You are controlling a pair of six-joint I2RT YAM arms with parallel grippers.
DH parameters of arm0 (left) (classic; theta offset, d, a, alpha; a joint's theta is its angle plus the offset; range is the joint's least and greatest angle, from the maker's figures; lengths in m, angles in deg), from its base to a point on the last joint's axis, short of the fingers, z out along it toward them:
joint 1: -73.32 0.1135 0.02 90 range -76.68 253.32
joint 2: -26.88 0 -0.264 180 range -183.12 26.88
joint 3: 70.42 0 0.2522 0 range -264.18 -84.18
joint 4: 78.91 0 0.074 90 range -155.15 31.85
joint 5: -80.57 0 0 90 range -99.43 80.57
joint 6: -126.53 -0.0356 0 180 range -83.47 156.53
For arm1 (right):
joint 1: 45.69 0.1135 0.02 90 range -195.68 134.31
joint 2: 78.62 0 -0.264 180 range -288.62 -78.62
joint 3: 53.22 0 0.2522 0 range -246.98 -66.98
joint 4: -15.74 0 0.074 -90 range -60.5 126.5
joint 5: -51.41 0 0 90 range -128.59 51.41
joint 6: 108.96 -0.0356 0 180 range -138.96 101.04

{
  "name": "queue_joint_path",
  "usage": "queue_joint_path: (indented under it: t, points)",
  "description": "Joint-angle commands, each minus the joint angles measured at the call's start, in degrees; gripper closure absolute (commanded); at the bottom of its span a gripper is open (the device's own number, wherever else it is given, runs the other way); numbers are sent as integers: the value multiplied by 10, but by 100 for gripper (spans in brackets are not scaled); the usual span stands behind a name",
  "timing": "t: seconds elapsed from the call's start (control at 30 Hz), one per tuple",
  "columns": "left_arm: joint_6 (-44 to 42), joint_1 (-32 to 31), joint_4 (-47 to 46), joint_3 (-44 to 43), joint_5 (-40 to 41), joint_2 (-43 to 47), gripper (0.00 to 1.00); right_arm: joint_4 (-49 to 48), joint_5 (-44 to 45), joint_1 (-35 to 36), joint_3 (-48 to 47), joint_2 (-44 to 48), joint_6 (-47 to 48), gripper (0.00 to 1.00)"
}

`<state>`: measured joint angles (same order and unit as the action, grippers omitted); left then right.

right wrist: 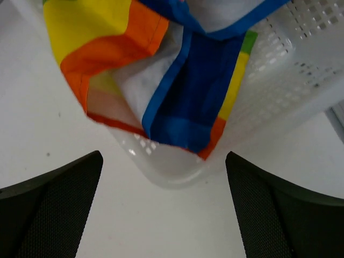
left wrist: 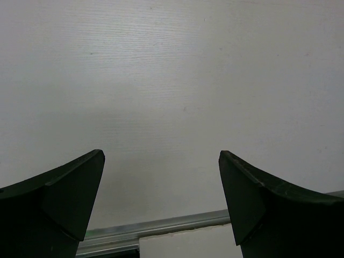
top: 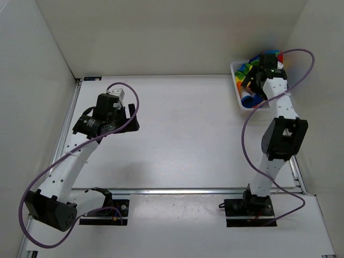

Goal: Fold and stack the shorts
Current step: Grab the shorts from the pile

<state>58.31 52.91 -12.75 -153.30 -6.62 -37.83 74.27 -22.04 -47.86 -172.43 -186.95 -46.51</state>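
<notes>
The shorts' yellow and orange folds are below and outward of my right gripper. My right gripper should next move down and outward past the basket's near rim onto them.
The rainbow-striped shorts [top: 248, 72] lie bunched in a white mesh basket [top: 236, 88] at the far right corner of the table. In the right wrist view the shorts [right wrist: 188, 102] spill over the basket's rim [right wrist: 177, 174], showing yellow, orange and blue stripes. My right gripper [right wrist: 164, 166] is open and empty, hovering just above the near corner of the basket. In the top view it [top: 251, 81] sits over the basket. My left gripper [left wrist: 161, 172] is open and empty over bare table; in the top view it [top: 129, 119] is at the left.
White walls close in the table at the back and both sides. A metal rail [top: 188, 190] runs along the near edge, also seen in the left wrist view [left wrist: 161, 226]. Purple cables [top: 247, 134] loop off both arms.
</notes>
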Motion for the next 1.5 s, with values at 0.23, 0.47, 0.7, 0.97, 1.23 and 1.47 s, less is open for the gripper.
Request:
queue_joint_path:
  t: [0.23,0.47,0.7,0.97,1.23,1.47]
  points:
    - [-31,7,8,-44,24,-45,0,11,-7,-55,-279,-240,-37,0]
    - [-41,7,13,-44,29,-81,0,-47,-54,-72,-439,-385,-65,2]
    - [-41,7,24,-55,29,-110,0,-147,-149,-78,-432,-422,-95,75]
    - [-22,7,37,-76,19,-117,0,-152,-133,-71,-339,-232,-38,100]
    - [22,12,58,-83,11,-70,0,-123,-210,-1,-354,-23,35,100]
    - [41,81,121,-159,16,-58,0,-116,-246,165,-267,116,58,100]
